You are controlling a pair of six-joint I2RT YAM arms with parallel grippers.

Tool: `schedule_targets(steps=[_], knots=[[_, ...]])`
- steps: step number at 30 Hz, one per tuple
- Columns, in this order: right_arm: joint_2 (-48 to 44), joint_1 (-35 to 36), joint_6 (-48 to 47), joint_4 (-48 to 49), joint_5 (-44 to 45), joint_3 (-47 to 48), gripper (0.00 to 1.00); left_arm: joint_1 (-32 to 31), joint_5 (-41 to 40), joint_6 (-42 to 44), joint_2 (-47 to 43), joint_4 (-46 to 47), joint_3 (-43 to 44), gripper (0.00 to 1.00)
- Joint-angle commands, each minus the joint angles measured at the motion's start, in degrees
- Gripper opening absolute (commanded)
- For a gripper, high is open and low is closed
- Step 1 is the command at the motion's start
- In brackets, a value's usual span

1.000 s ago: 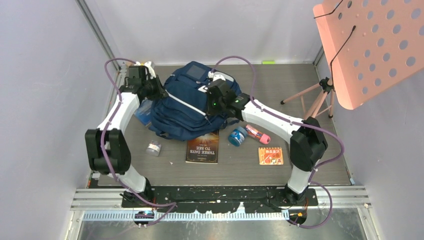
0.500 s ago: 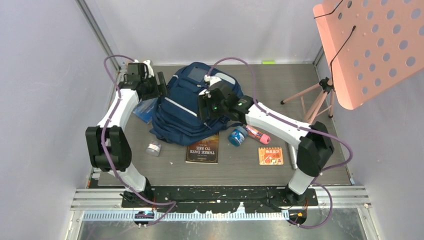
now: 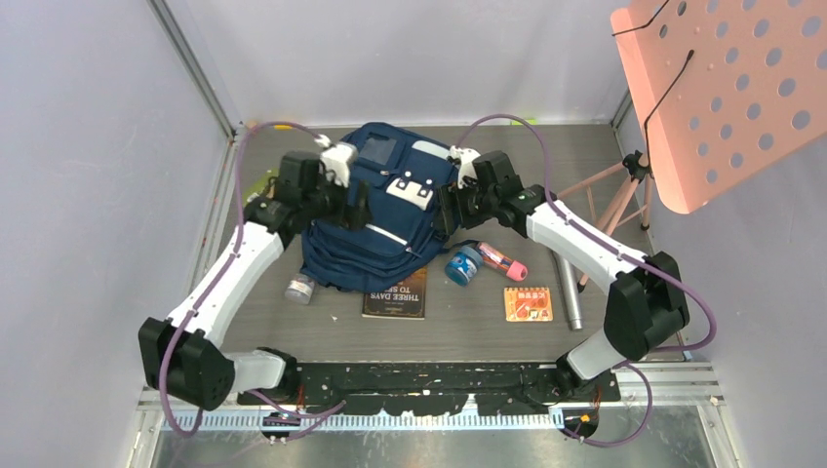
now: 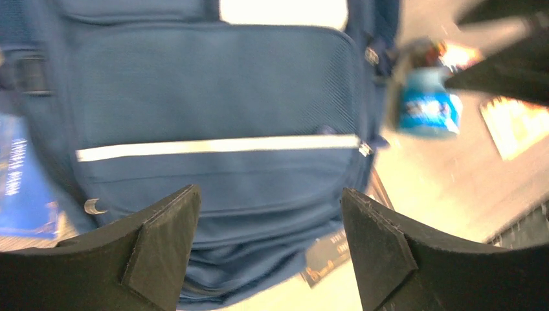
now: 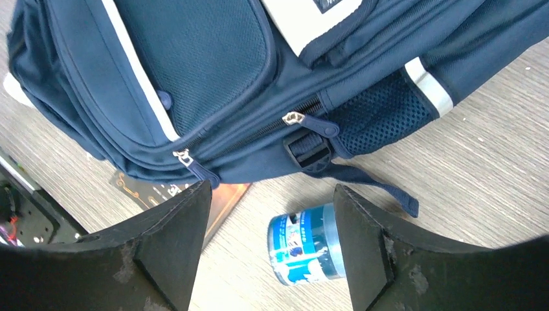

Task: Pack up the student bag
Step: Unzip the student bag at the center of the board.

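My right gripper will bring the open fingers down around the pull's tab, which sticks out from the zip, since the zip pull by the buckle [image 5: 315, 125] lies below it.
The student bag [image 3: 382, 210], navy with white stripes and white patches, lies front-up at the back middle of the table. My left gripper [image 3: 357, 207] hovers over its left half, open, with nothing between the fingers. In the left wrist view the left gripper [image 4: 268, 194] stands wide above the bag's striped front pocket [image 4: 213, 84]. My right gripper [image 3: 445, 209] is at the bag's right edge, open and empty. In the right wrist view the right gripper [image 5: 272, 188] hangs above the table just beside the bag's [image 5: 207, 78] side zips.
A brown book [image 3: 397, 292] lies partly under the bag's near edge. A blue can [image 3: 464, 264], a pink tube [image 3: 502, 261], an orange notepad [image 3: 528, 303], a metal cylinder [image 3: 569, 292] and a small jar [image 3: 299, 289] lie around. A tripod with a pink board [image 3: 722, 88] stands right.
Both grippers have opened and let go of the bag, which has settled flatter and nearer. The left arm swung right over it; the right arm drew back to its right edge.
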Motion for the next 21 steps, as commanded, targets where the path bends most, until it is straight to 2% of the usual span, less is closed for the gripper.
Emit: schedule_targets(steps=[1, 6, 13, 18, 21], knots=[[-1.42, -1.42, -8.6, 5.46, -5.21, -1.99, 0.74, -7.3, 4.41, 11.27, -5.08, 1.02, -5.75, 0.82], [0.92, -1.59, -13.32, 9.67, -4.39, -3.56, 0.72, -12.43, -1.28, 17.47, -6.92, 2.61, -10.19, 0.82], [5.95, -1.6, -17.27, 11.46, -6.19, -0.92, 0.64, -16.23, -3.58, 17.78, -3.19, 3.29, -10.66, 0.83], [10.04, -1.6, -18.97, 10.63, -6.39, 0.63, 0.65, -18.0, -6.11, 17.87, -1.02, 3.82, -10.83, 0.84], [11.64, -1.6, -19.09, 11.35, -5.55, 1.31, 0.65, -18.39, -11.27, 18.23, 0.84, 4.73, -10.9, 0.84]])
